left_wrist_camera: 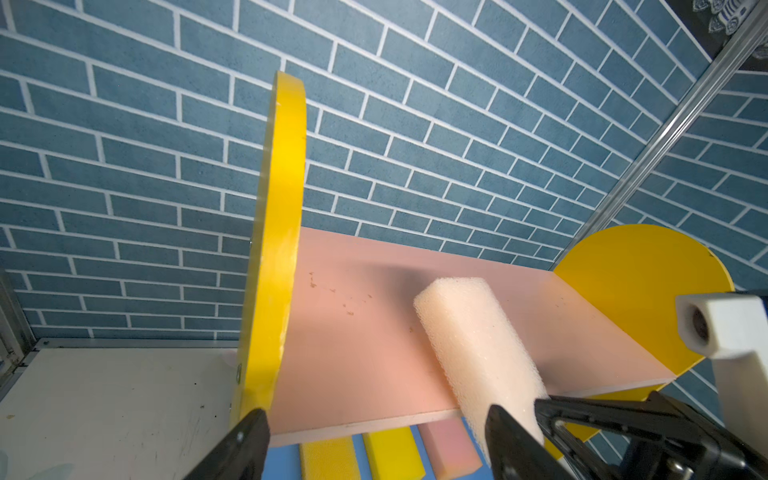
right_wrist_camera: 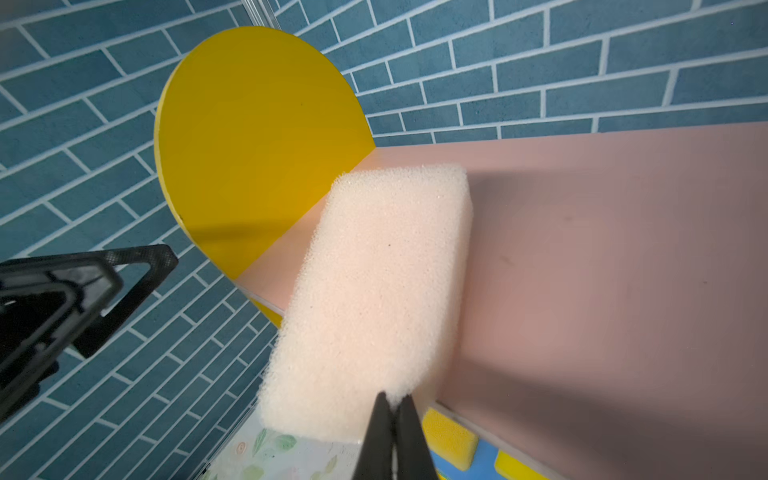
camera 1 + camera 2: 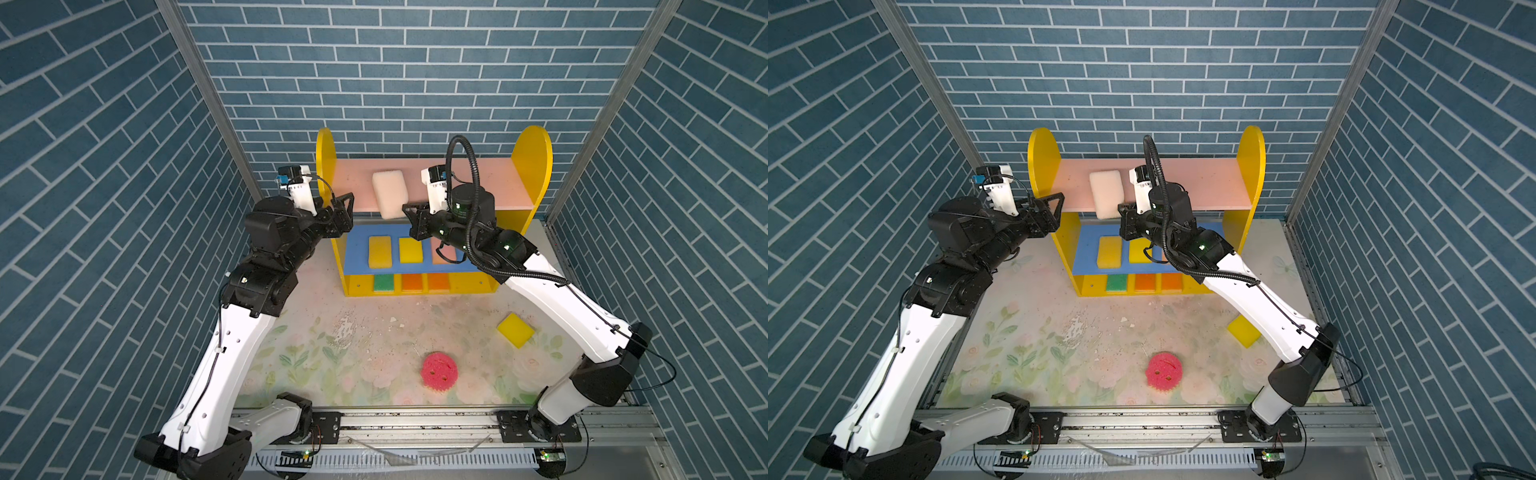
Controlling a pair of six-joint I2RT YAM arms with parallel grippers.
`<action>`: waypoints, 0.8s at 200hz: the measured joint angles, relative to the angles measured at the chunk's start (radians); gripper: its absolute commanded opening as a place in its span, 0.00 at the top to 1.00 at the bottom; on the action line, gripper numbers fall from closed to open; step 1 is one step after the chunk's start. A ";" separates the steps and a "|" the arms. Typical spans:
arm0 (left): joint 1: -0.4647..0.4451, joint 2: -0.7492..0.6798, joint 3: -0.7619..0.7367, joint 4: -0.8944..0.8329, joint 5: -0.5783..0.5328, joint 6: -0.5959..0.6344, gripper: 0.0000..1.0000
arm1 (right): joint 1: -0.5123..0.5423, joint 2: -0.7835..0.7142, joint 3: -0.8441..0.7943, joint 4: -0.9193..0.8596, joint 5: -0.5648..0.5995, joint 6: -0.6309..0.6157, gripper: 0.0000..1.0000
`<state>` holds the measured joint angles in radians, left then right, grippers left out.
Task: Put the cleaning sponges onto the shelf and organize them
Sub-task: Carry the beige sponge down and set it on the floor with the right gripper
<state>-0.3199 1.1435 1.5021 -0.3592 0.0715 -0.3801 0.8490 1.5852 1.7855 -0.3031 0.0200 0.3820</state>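
Observation:
My right gripper moves back and down next to release the cream sponge [image 3: 389, 193] on the floral mat [image 3: 379, 340] beside the chipped white patch, as that spot lies clear.
The shelf [image 3: 490, 183] [image 3: 1208, 183] stands at the back. My right gripper [image 3: 409, 210] [image 2: 395, 399] is shut on the near edge of a cream sponge [image 3: 389, 193] [image 2: 374, 291]. That sponge stretches over the pink upper board [image 1: 353, 332], its near end past the front edge. My left gripper [image 3: 343, 212] [image 1: 376, 415] is open and empty by the shelf's left side panel [image 1: 278, 249]. Two yellow sponges [image 3: 380, 251] [image 3: 410, 250] and a pink one [image 3: 440, 254] lie on the blue board. A green sponge [image 3: 383, 283] and two orange ones [image 3: 412, 283] sit on the base.
A loose yellow sponge [image 3: 515, 330] lies on the floral mat at the right, partly under the right arm in a top view [image 3: 1244, 330]. A round pink smiley sponge [image 3: 439, 370] lies near the front. Brick-patterned walls close in on three sides.

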 measured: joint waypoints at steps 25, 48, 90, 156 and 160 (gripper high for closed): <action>0.004 0.000 -0.010 0.006 0.009 -0.017 0.18 | 0.000 -0.050 -0.085 0.048 -0.010 -0.018 1.00; 0.004 -0.017 -0.032 0.022 0.027 -0.032 0.17 | 0.001 -0.098 -0.158 0.077 -0.021 -0.024 1.00; 0.005 -0.113 -0.116 0.027 0.039 -0.033 0.18 | 0.016 -0.203 -0.295 0.087 -0.022 -0.020 1.00; 0.006 -0.326 -0.314 -0.043 0.048 0.034 0.17 | 0.176 -0.257 -0.534 0.029 0.002 0.068 1.00; 0.005 -0.338 -0.330 -0.054 0.042 0.041 0.17 | 0.187 -0.252 -0.552 0.029 0.003 0.082 1.00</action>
<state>-0.3145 0.8059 1.1721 -0.4133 0.1135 -0.3389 1.0359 1.3331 1.2335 -0.2741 0.0235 0.4644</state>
